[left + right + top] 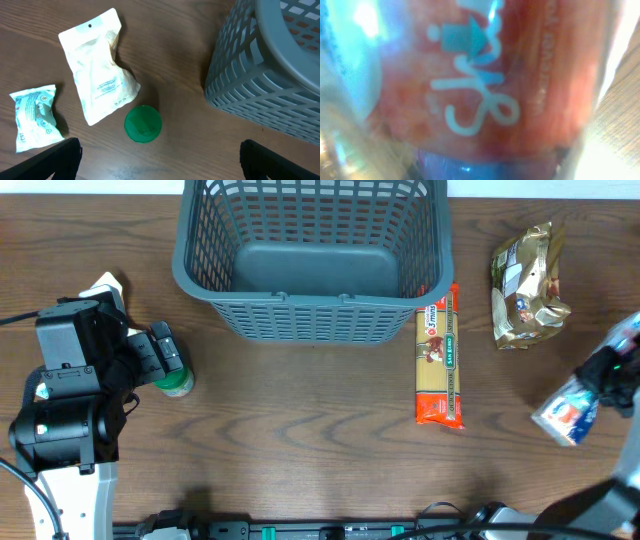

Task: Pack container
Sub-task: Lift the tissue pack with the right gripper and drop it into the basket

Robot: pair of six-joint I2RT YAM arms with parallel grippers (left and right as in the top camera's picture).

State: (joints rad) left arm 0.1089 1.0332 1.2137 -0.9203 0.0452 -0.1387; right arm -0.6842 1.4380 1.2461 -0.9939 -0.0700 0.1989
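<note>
The packet (567,410) goes up in my right gripper next, away from my base over the basket's rim, then down inside along the basket's near side.
The dark grey slotted basket (300,304) stands at the back middle, its floor bare; its corner shows in the left wrist view (260,75). My left gripper (162,358) is open and empty, fingers spread wide (160,160), just short of a green-lidded jar (176,383) (143,123). My right gripper (603,373) at the right edge is shut on a blue, white and red packet (567,410). That packet (480,90) fills the right wrist view in a blur and hides the fingers.
An orange spaghetti pack (439,360) lies just right of the basket. A gold foil bag (528,285) lies at the back right. A white pouch (97,85) and a small pale blue-green packet (35,117) lie beside the jar, mostly under my left arm in the overhead view.
</note>
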